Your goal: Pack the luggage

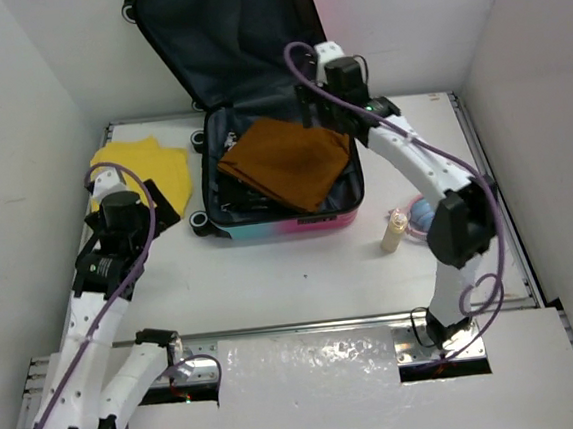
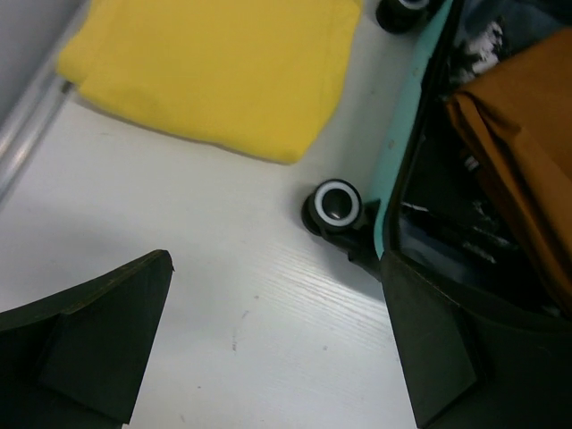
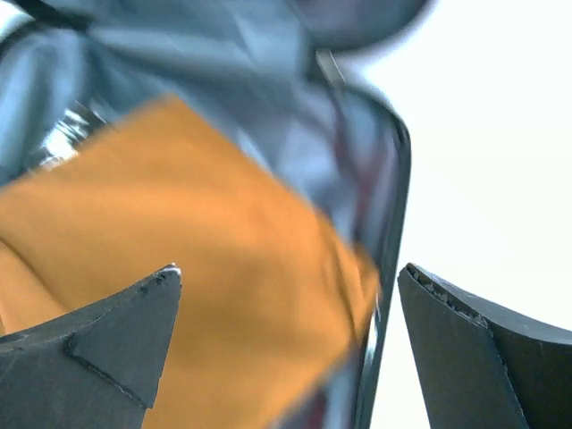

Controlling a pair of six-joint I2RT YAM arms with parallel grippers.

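Observation:
My right gripper moves down and back onto the orange-brown cloth's edge [image 1: 341, 153] [image 3: 355, 293] by the bottle-side rim next.
The luggage [image 1: 277, 223] lies open at the table's back, its dark-lined lid [image 1: 231, 39] propped up. A folded orange-brown cloth [image 1: 287, 161] lies in its lower half and shows in the right wrist view [image 3: 179, 268] and the left wrist view [image 2: 523, 134]. A folded yellow cloth [image 1: 152, 166] lies on the table left of the luggage, also in the left wrist view [image 2: 214, 63]. My left gripper [image 2: 277, 335] is open and empty above bare table, next to the luggage's wheel [image 2: 338, 204]. My right gripper [image 3: 286, 340] is open and empty over the luggage's right back corner.
A small bottle with a tan cap [image 1: 394, 231] and a clear bag with blue and pink items [image 1: 419, 215] sit right of the luggage. White walls enclose the table on left, back and right. A metal rail [image 1: 306, 325] runs along the near edge.

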